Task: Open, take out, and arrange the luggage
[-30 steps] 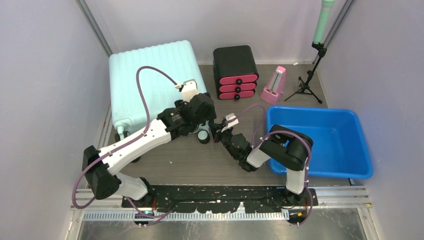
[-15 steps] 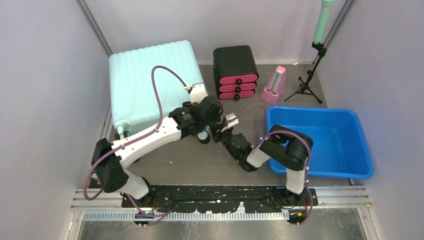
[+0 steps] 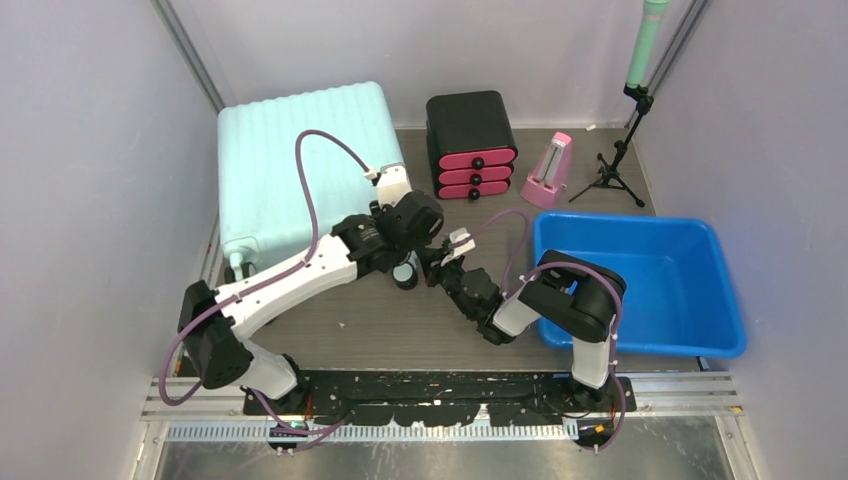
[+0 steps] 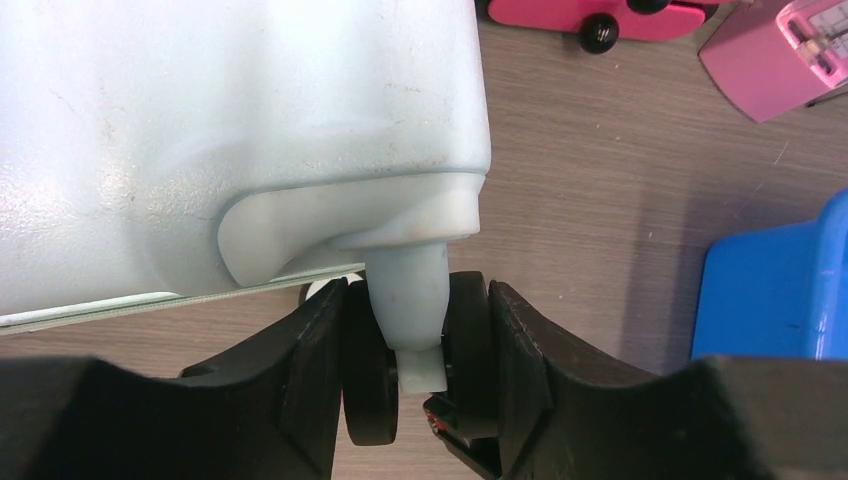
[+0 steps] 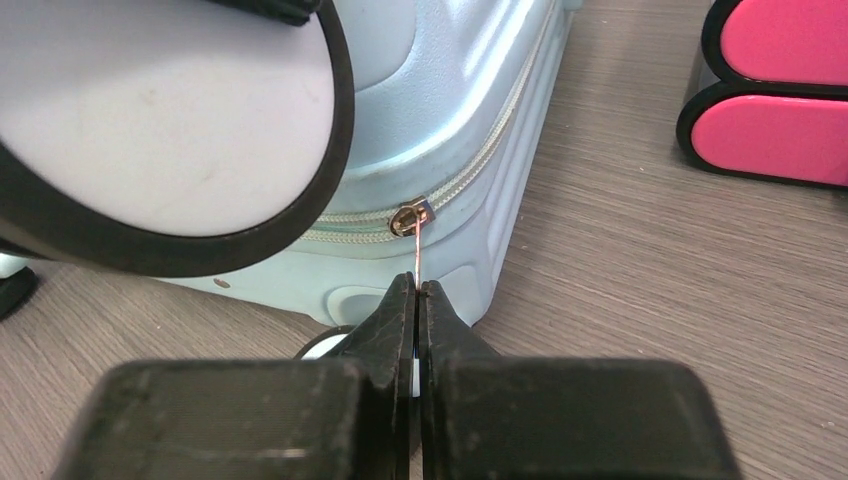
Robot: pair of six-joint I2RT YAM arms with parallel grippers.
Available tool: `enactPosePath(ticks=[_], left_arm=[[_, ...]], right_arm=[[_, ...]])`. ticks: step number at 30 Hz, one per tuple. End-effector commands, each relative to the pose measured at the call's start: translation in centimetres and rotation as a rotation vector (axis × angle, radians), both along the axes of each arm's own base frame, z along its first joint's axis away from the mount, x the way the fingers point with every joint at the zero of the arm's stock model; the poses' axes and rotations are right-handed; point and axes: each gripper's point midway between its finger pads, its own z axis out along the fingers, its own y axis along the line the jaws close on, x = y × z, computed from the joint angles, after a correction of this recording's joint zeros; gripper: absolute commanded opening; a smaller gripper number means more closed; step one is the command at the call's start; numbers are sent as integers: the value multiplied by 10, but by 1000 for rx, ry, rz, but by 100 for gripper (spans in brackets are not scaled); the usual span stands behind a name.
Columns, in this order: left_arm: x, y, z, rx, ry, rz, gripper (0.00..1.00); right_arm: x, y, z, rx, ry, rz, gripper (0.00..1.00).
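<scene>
I should next pull the caster wheel back over the bare near tabletop with my left gripper and let it go, so the seam runs past the held zipper pull.
The pale mint ribbed luggage (image 3: 290, 150) lies flat at the back left, closed. My left gripper (image 3: 405, 268) is at its near right corner. In the left wrist view the fingers (image 4: 310, 370) press from both sides on the twin black caster wheel (image 4: 368, 375) under the mint fork (image 4: 405, 300). My right gripper (image 5: 417, 290) is shut on the thin metal zipper pull (image 5: 415, 255), which hangs from the slider (image 5: 410, 215) on the luggage's (image 5: 440, 90) side seam. The same caster wheel (image 5: 150, 120) fills the upper left of the right wrist view.
A black drawer box with pink drawers (image 3: 471, 145) stands right of the luggage, with a pink wedge-shaped object (image 3: 548, 172) beside it. A small black tripod stand (image 3: 615, 160) is at the back right. A blue tub (image 3: 640, 285) sits beside the right arm.
My left gripper has moved right to the luggage's near right corner, and its jaws have narrowed onto the caster wheel. The right gripper has stayed on the zipper pull.
</scene>
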Motion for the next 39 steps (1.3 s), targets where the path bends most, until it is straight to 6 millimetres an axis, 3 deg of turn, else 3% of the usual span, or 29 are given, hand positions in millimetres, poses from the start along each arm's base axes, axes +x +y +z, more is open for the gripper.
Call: enactPosePath(ticks=[1,10,18,28,36,39], left_arm=[[-22,33,16,123,10,-78,0],[-61,78,21,191,26,-175,0],[-103,86,15,162,70,-402,0],[-139,107,19,133,83,-524,0],[-154,136,21,111,66,-466,0],[-159,139,18,79,63,-457,0]], right_arm=[[8,-3,20,17,-50,-47,0],[12,-13,19,-35,-75,-83,0],[17,-5,22,-70,-86,-71,0],[51,2,30,-94,-94,-116,0],[91,-6,28,-128,-69,-150,0],[104,-9,25,-143,-62,-166,0]])
